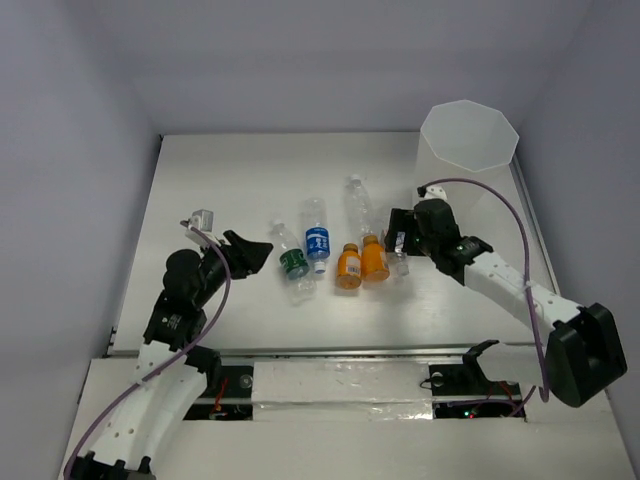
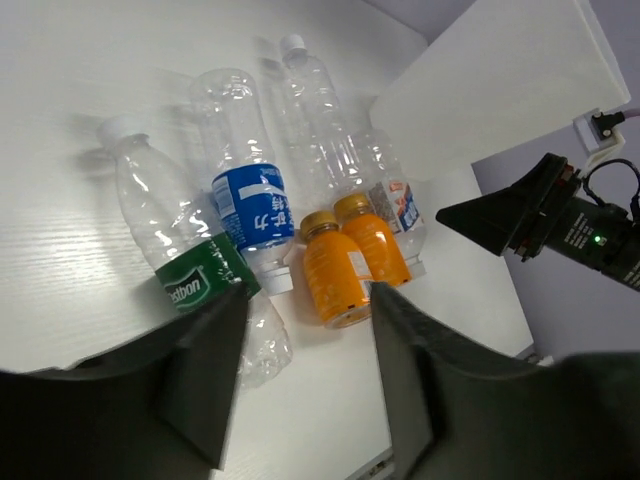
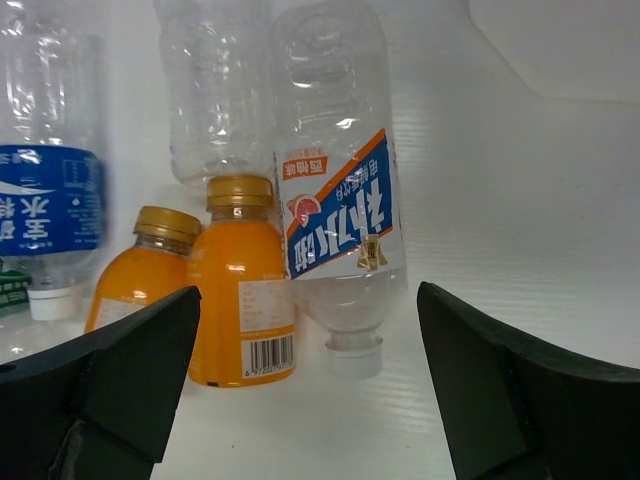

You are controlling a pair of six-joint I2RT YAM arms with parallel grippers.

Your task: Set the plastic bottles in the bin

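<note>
My right gripper is open, and the clear bottle's blue-and-orange label (image 1: 399, 242) (image 3: 341, 208) lies below and slightly outward of its fingers. I need to lower my right gripper outward to straddle the label and close.
Several plastic bottles lie side by side mid-table. They are a green-labelled one (image 1: 294, 263), a blue-labelled one (image 1: 317, 241), two orange ones (image 1: 348, 267) (image 1: 374, 260), a plain clear one (image 1: 358, 200), and a clear one with a blue-and-orange label (image 3: 340, 215). The bin (image 1: 468, 140) stands at the back right. My right gripper (image 3: 308, 295) is open wide just in front of the labelled clear bottle's white cap (image 3: 355, 357) and the nearer orange bottle (image 3: 240, 290). My left gripper (image 2: 308, 295) is open and holds nothing. It hovers left of the green-labelled bottle (image 2: 200, 280).
The white table (image 1: 220, 190) has grey walls on three sides. Its near edge meets a rail (image 1: 340, 385) where the arm bases sit. In the left wrist view the right arm's black gripper (image 2: 520, 215) shows beside the bin (image 2: 500, 80).
</note>
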